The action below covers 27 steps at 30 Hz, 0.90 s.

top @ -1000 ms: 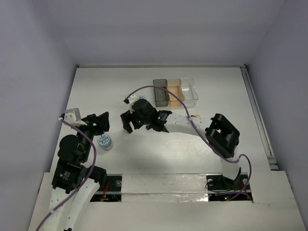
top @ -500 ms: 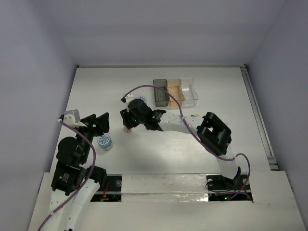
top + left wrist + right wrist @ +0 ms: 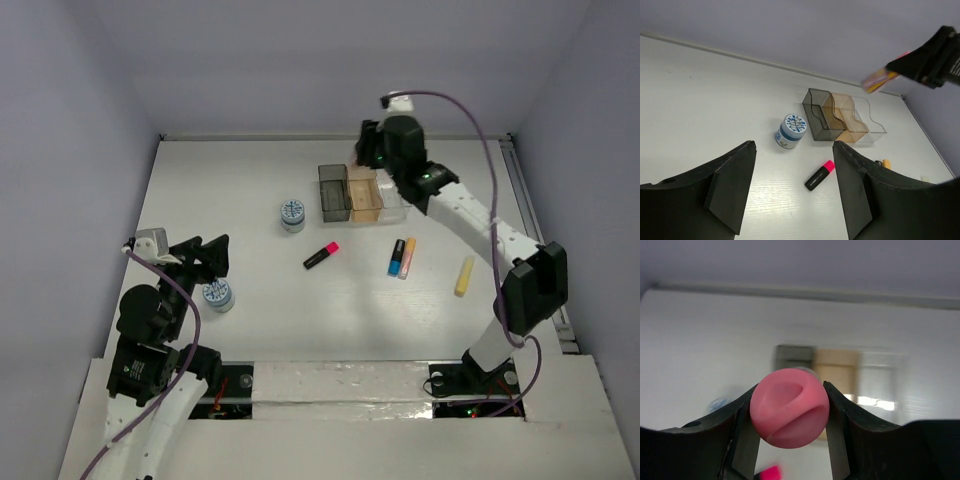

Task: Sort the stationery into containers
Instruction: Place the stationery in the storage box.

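Note:
The robot's right gripper needs to go toward the right in the top view and down to the clear bin (image 3: pixel 877 384) and release the pink-capped tube (image 3: pixel 789 407), since that bin is empty.
My right gripper (image 3: pixel 366 158) is shut on the pink-capped tube (image 3: pixel 789 407) and holds it in the air above the three joined bins: dark grey (image 3: pixel 333 193), amber (image 3: pixel 364 195) and clear (image 3: pixel 396 188). In the left wrist view the tube (image 3: pixel 880 80) sticks out of the right gripper. A pink-black highlighter (image 3: pixel 321 255) lies mid-table. Blue (image 3: pixel 397 257) and orange (image 3: pixel 408 257) highlighters lie side by side, with the yellow one (image 3: pixel 465 275) to their right. One small jar with a patterned lid (image 3: pixel 292 214) sits left of the bins. The other jar (image 3: pixel 217 294) sits just below my open, empty left gripper (image 3: pixel 205 262).
The walls enclose the white table on three sides. A rail (image 3: pixel 535 240) runs along the right edge. The left wrist view shows the jar (image 3: pixel 791 131), the pink-black highlighter (image 3: pixel 820 175) and the bins (image 3: pixel 818 120) ahead of the left gripper's jaws.
My right arm has swung from the table's middle-left up and right to above the bins, carrying the tube. This uncovers a jar and the highlighters. The left arm has barely moved.

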### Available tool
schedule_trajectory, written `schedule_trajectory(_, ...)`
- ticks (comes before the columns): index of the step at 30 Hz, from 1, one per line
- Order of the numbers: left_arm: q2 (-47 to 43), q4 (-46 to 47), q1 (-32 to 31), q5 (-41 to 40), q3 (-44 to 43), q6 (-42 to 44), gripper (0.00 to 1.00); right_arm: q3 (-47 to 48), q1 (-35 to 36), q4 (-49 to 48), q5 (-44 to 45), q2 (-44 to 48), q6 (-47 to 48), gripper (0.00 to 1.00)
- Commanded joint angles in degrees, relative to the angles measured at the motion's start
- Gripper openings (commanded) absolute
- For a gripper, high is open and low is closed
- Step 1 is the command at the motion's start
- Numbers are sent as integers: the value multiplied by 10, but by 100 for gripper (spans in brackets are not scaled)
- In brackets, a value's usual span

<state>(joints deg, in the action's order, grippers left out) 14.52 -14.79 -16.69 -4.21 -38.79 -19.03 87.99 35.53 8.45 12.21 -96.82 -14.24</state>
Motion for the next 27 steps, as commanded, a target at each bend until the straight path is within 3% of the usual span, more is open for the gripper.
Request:
schedule_trajectory(1,-5,34,4,14,4,8,60,-4,-55,33,35,16,23,17)
schedule_trajectory(7,-2,34,4,16,5,9,60,57,-134,102,33,-22,48,17)
schedule_trajectory(19,2,35,10,18,5,10,60,63,-157,164,23,-93,63,18)
schedule_trajectory(27,2,35,10,18,5,10,59,119,-158,215,5,-159,76,18)
